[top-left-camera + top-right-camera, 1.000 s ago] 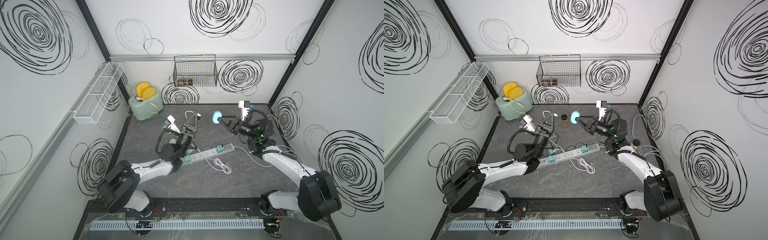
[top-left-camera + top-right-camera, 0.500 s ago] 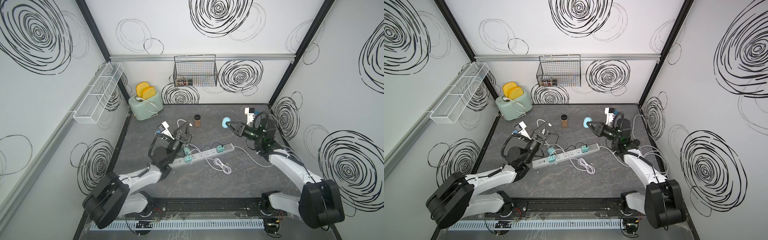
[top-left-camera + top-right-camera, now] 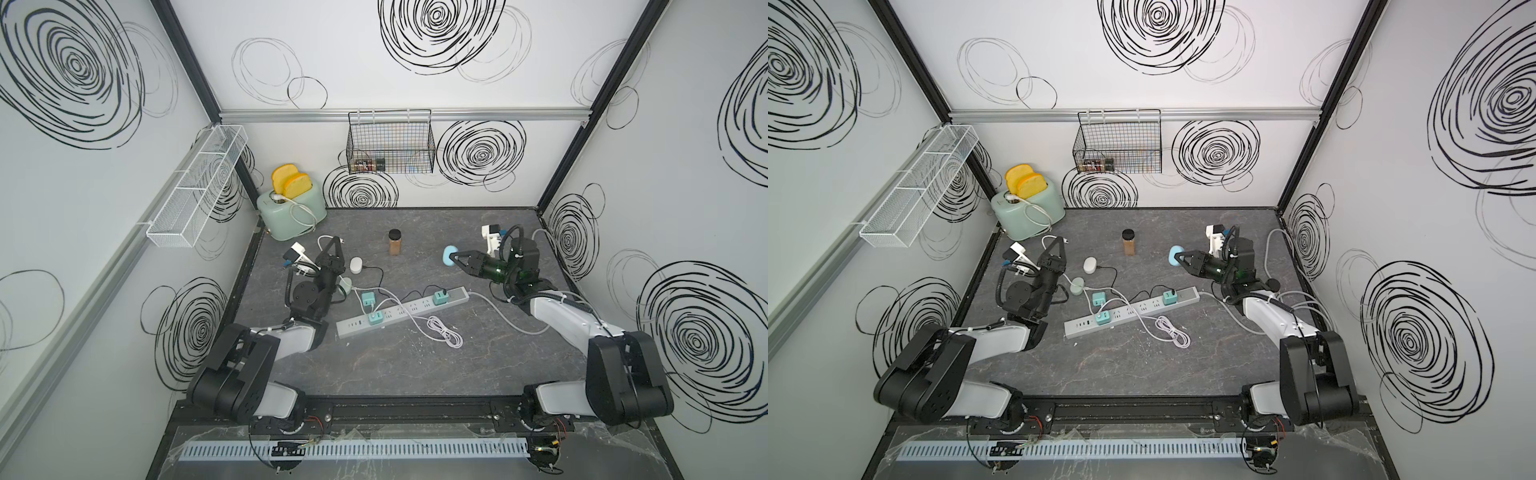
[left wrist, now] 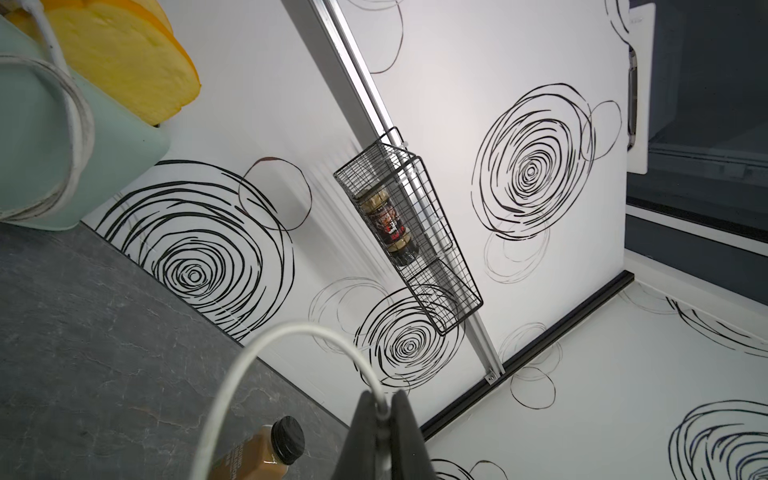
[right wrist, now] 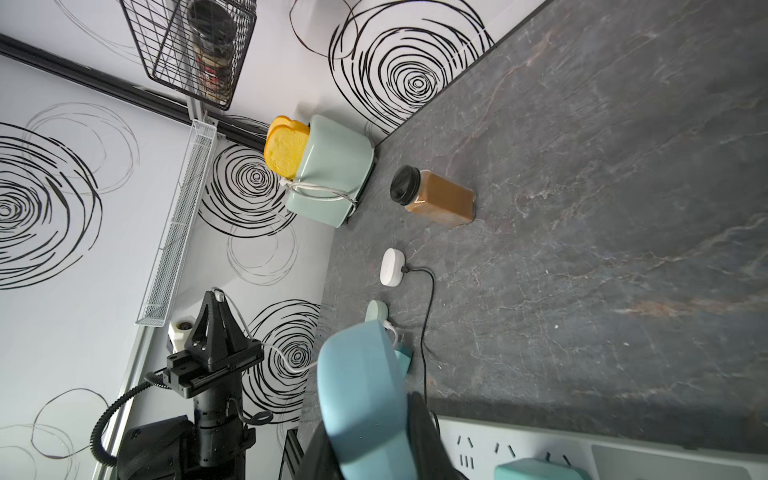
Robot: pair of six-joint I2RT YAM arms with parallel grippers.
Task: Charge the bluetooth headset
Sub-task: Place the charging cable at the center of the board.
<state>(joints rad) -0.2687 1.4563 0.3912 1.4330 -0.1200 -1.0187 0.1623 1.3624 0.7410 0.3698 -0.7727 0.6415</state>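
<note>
My left gripper next needs to lower to the bare tabletop [image 3: 1075, 260] beside the white puck and release the cable end there, as that spot's clear of other things.
The bluetooth headset is a light blue oval case [image 3: 448, 254] [image 3: 1173, 253], held above the table's right half. My right gripper [image 3: 456, 258] [image 3: 1183, 257] is shut on it; in the right wrist view the case [image 5: 357, 386] fills the space between the black fingers [image 5: 422, 419]. My left gripper [image 3: 333, 246] [image 3: 1056, 246] points toward the back wall at the left and is shut on the end of a white charging cable [image 3: 323, 239]. In the left wrist view the cable [image 4: 291, 329] arcs out from between the closed fingertips [image 4: 365, 405]. The two grippers are far apart.
A white power strip [image 3: 409, 309] with teal adapters [image 3: 375, 318] lies diagonally mid-table, beside a coiled white cable [image 3: 444, 334]. A white puck [image 3: 355, 264] on a black cord, a mint round case [image 3: 346, 285] and a brown jar [image 3: 395, 245] stand behind it. A toaster [image 3: 291, 210] sits back left.
The left arm has drawn back to the left with the cable end. The right arm has drawn back to the right and lower with the blue case. Both grips are unchanged.
</note>
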